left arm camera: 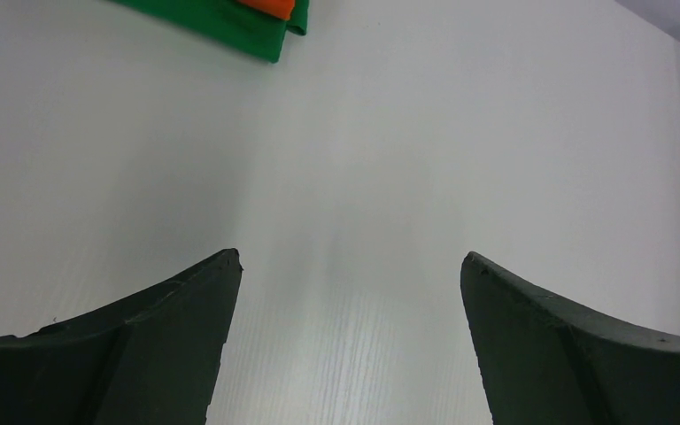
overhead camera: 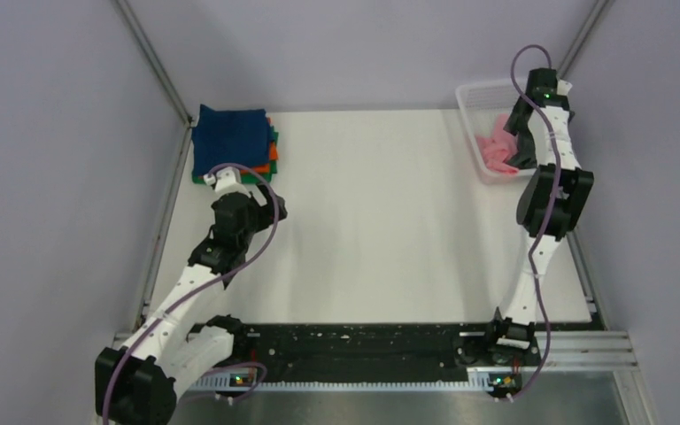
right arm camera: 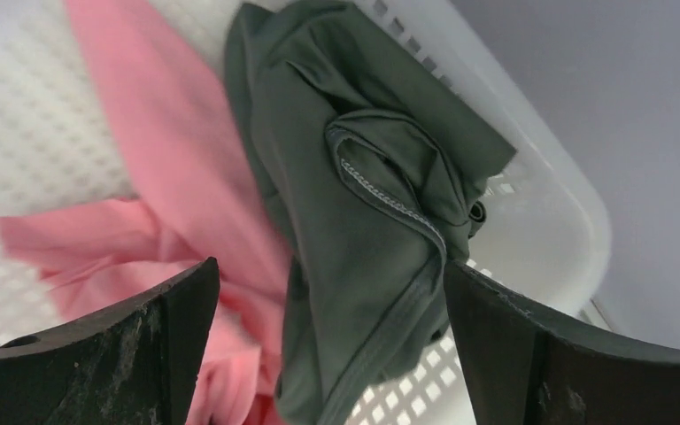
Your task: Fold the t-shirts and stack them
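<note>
The robot's right gripper will go down into the basket onto the smooth fold of the dark grey shirt and close, because this shirt is on top of the pink one.
A folded stack of t-shirts sits at the table's far left, with the navy shirt on top of an orange shirt and a green shirt. The left wrist view shows only the green shirt's corner and an orange edge. My left gripper is open and empty over bare table just in front of the stack. My right gripper is open above the white mesh basket. Its fingers straddle a crumpled dark grey shirt lying on a pink shirt.
The basket's wall stands close to my right finger. Grey enclosure walls and metal frame rails surround the white table. The arm bases sit on a black rail at the near edge.
</note>
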Robot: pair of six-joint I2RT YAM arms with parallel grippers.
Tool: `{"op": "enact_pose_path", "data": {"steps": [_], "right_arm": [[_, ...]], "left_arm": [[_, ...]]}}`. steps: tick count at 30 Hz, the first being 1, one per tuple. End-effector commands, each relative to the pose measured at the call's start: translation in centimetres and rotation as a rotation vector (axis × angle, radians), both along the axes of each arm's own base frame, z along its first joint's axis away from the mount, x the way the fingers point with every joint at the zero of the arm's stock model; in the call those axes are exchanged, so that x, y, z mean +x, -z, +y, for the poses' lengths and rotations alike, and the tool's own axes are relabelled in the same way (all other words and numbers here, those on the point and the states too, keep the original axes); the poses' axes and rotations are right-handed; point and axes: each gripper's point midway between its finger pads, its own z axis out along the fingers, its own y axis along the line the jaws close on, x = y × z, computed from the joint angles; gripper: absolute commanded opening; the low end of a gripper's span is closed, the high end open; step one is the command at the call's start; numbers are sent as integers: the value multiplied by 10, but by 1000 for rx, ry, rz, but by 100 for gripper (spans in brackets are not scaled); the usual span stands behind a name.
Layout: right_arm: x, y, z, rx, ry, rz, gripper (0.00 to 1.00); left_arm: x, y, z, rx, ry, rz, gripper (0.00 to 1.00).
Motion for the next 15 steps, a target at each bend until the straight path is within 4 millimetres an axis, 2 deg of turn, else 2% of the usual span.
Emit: {"op": "enact_pose_path", "data": {"steps": [1,4,7,9,10,11,12,13,15], "right_arm": [[2,16,-25,-81,42,79,95],[12,46,-26,-75,17,112,92],[23,76,-23,-51,-22,128,82],[25,91,-22,-38,-24,144,67],[24,95,-21,-33,-18,147,48],[25,95,-19,-23,-17,142,25],[27,90,-18,-15,-24,126,9],[30,76,-16,-9,-31,93,0],[35,36,-12,-5,-45,4,0]], "left_arm": [[8,-23,7,9,-42,-79,99],[8,-22,7,10,-42,-81,99],[9,-21,8,16,-48,-76,99],[9,-18,9,23,-57,-68,99],[10,-18,10,25,-61,-67,99],[10,-18,11,26,-64,-65,99],[10,-19,11,26,-64,-63,99],[10,-21,10,24,-61,-66,99],[9,-23,9,20,-56,-69,99]]}}
